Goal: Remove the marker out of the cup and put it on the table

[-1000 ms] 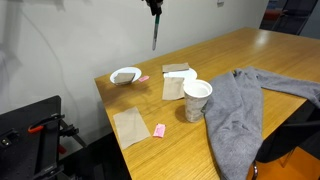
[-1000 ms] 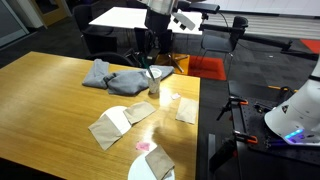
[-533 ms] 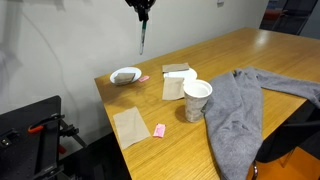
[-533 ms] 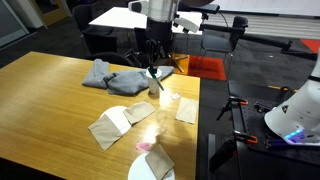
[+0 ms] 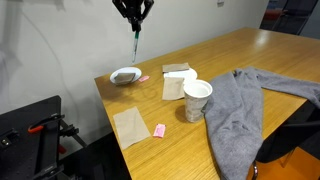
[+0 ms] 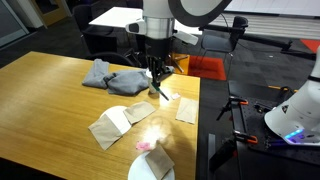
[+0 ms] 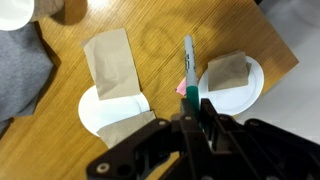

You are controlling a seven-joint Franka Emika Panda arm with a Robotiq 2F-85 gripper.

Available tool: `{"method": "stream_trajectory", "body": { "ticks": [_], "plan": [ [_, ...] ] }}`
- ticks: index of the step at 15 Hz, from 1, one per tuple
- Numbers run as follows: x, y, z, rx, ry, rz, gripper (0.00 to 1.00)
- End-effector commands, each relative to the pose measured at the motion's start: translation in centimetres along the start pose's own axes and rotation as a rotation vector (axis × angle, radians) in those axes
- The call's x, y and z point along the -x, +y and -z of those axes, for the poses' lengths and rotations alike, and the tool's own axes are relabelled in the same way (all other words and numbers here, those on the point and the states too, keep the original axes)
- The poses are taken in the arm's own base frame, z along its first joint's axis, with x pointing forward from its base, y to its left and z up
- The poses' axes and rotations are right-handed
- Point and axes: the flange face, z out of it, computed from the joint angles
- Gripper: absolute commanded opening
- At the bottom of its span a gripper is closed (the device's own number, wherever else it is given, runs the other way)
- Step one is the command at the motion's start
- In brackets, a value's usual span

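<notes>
My gripper lowers away from the bowl toward the bare wood beside the brown napkin near the cup next and releases the teal-green marker (image 5: 135, 45), since that lies open.
My gripper (image 5: 133, 12) is shut on the teal-green marker (image 5: 135, 45) and holds it upright, high above the table (image 5: 230, 60), between the cup and the bowl. In the wrist view the marker (image 7: 188, 65) sticks out from between the fingers (image 7: 196, 112) over the wood. The white paper cup (image 5: 197, 100) stands upright and empty-looking near the grey cloth, well apart from the gripper. It shows at the top left corner of the wrist view (image 7: 15, 10). The arm and marker (image 6: 160, 88) also show in an exterior view.
A shallow white bowl (image 5: 126, 75) holding brown paper (image 7: 228, 68) stands near the table's corner. A small pink block (image 5: 160, 130) and brown napkins (image 5: 130, 125) (image 5: 175, 88) lie on the wood. A white plate with a brown napkin on it lies below the gripper. A grey cloth (image 5: 245, 105) covers the other side.
The gripper has carried the marker sideways, away from the cup and toward the bowl end of the table. The cup has not moved.
</notes>
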Motion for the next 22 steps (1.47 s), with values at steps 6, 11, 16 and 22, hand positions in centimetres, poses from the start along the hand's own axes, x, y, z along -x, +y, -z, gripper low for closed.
{"method": "stream_trajectory", "body": {
  "ticks": [6,11,16,22],
  "plan": [
    [-0.1,0.1,-0.7,-0.031,-0.048,0.009,0.03],
    [0.3,-0.6,-3.2,-0.117,-0.187,0.043,0.03],
    [-0.1,-1.1,-5.3,-0.087,-0.341,0.119,0.03],
    [-0.8,-1.5,-8.2,0.025,-0.414,0.236,0.03]
  ]
}}
